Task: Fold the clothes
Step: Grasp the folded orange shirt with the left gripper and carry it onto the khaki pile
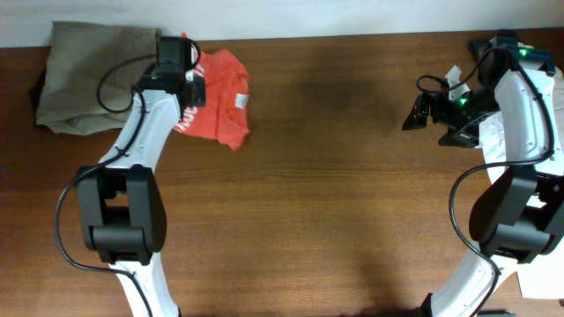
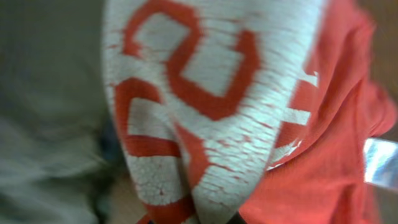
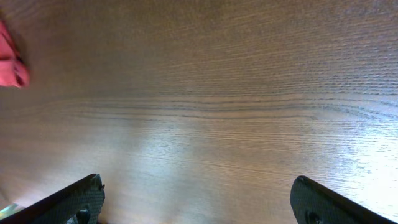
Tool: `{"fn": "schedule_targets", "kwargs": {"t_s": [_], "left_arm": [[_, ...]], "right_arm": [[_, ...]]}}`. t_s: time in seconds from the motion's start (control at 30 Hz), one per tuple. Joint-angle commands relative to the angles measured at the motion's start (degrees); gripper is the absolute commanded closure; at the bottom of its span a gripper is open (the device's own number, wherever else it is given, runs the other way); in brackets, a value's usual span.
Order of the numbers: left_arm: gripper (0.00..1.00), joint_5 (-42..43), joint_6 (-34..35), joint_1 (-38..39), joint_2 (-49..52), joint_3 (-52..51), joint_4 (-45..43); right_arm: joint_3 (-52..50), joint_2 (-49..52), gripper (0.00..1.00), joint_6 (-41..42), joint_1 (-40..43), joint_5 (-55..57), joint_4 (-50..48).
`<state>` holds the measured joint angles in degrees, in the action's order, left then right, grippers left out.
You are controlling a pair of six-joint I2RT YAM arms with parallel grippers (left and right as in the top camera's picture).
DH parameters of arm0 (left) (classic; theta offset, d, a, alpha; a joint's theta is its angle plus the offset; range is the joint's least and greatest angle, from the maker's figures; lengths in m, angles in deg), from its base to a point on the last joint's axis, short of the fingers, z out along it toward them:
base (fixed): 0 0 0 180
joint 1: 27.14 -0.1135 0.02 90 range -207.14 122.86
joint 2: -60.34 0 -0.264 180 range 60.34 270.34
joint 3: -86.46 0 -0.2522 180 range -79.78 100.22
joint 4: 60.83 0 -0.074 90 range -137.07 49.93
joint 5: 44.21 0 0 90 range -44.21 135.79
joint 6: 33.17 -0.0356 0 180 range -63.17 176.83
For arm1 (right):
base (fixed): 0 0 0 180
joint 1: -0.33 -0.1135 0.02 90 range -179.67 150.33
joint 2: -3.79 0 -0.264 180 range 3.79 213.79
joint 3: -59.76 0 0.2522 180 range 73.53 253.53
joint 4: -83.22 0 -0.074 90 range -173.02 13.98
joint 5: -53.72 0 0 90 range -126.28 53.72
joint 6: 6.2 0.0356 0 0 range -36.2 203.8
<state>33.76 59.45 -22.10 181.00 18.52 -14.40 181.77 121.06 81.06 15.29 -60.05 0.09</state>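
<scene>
I will carry the T-shirt (image 1: 225, 101) over the olive-grey garment (image 1: 101, 75) with my left gripper and let it go, because that garment is to the gripper's left in the overhead view.
The red-orange T-shirt (image 1: 225, 101) lies crumpled at the back left of the table, with white lettering and a small white label showing. My left gripper (image 1: 188, 88) is closed on its left edge. The left wrist view is filled by the bunched white print (image 2: 211, 112), which gathers into the jaws at the bottom edge; the fingers themselves are hidden by cloth. My right gripper (image 1: 421, 113) hovers open and empty over bare wood at the far right, both fingers wide apart (image 3: 199, 205). A corner of the shirt (image 3: 9, 62) shows at the left edge of the right wrist view.
An olive-grey garment (image 1: 88, 75) lies neatly folded at the back left corner, touching the T-shirt; it also shows in the left wrist view (image 2: 43, 112). White cloth or paper (image 1: 539, 273) lies at the right edge by the right arm's base.
</scene>
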Motion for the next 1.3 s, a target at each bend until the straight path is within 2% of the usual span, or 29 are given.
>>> {"fn": "schedule_targets", "kwargs": {"t_s": [0.0, 0.07, 0.27, 0.5, 0.7, 0.73, 0.8, 0.87, 0.9, 0.97, 1.0, 1.1, 1.13, 1.17, 1.2, 1.27], "left_arm": [[0.99, -4.28, -0.92, -4.9, 0.39, 8.76, -2.16], [0.99, -4.28, -0.9, -7.93, 0.39, 12.98, -3.45], [0.99, -4.28, -0.9, -10.73, 0.39, 14.56, -10.86], [0.99, -3.23, -0.92, -11.02, 0.76, 20.46, -7.52], [0.98, -3.41, -0.92, -16.48, 8.17, 20.46, -9.7], [0.94, -3.21, -0.9, -17.62, 9.29, 20.46, -9.92], [0.67, -3.26, -0.92, -21.27, 13.44, 20.46, -10.88], [0.58, -3.41, -0.9, -24.26, 14.69, 20.46, -10.67], [0.36, -3.41, -0.92, -25.11, 14.64, 20.48, -10.99], [0.03, -3.41, -0.92, -25.79, 13.84, 20.55, -9.4], [0.01, -3.39, -0.9, -25.62, 12.15, 20.61, -7.93], [0.02, -3.17, -0.9, -24.37, 6.01, 20.65, -7.93], [0.16, -2.62, -0.9, -23.89, 5.14, 20.65, -7.1], [0.39, 0.87, -0.9, -23.43, 4.98, 20.63, -4.66], [0.71, 5.31, -0.9, -23.04, 5.79, 20.22, -1.22], [0.98, 7.13, -0.9, -23.04, 8.68, 19.39, -0.76]], "right_arm": [[0.94, -0.81, 0.01, 0.26, 0.07, 0.5, 0.02], [0.94, -0.81, 0.01, 0.26, 0.07, 0.5, 0.02], [0.94, -0.81, 0.01, 0.26, 0.07, 0.48, 0.02], [0.94, -0.81, 0.01, 0.26, 0.07, 0.5, 0.02], [0.94, -0.81, 0.01, 0.26, 0.07, 0.5, 0.02], [0.94, -0.81, 0.01, 0.26, 0.07, 0.5, 0.02], [0.94, -0.81, 0.01, 0.26, 0.07, 0.5, 0.02], [0.94, -0.81, 0.01, 0.26, 0.07, 0.5, 0.02], [0.94, -0.81, 0.01, 0.26, 0.07, 0.5, 0.02], [0.94, -0.81, 0.01, 0.26, 0.07, 0.5, 0.02], [0.94, -0.81, 0.01, 0.26, 0.07, 0.5, 0.02], [0.94, -0.81, 0.01, 0.26, 0.07, 0.5, 0.02], [0.94, -0.81, 0.01, 0.26, 0.07, 0.48, 0.02], [0.94, -0.81, 0.01, 0.26, 0.07, 0.5, 0.02], [0.94, -0.81, 0.01, 0.26, 0.07, 0.5, 0.02], [0.94, -0.81, 0.02, 0.26, 0.07, 0.48, 0.02]]}}
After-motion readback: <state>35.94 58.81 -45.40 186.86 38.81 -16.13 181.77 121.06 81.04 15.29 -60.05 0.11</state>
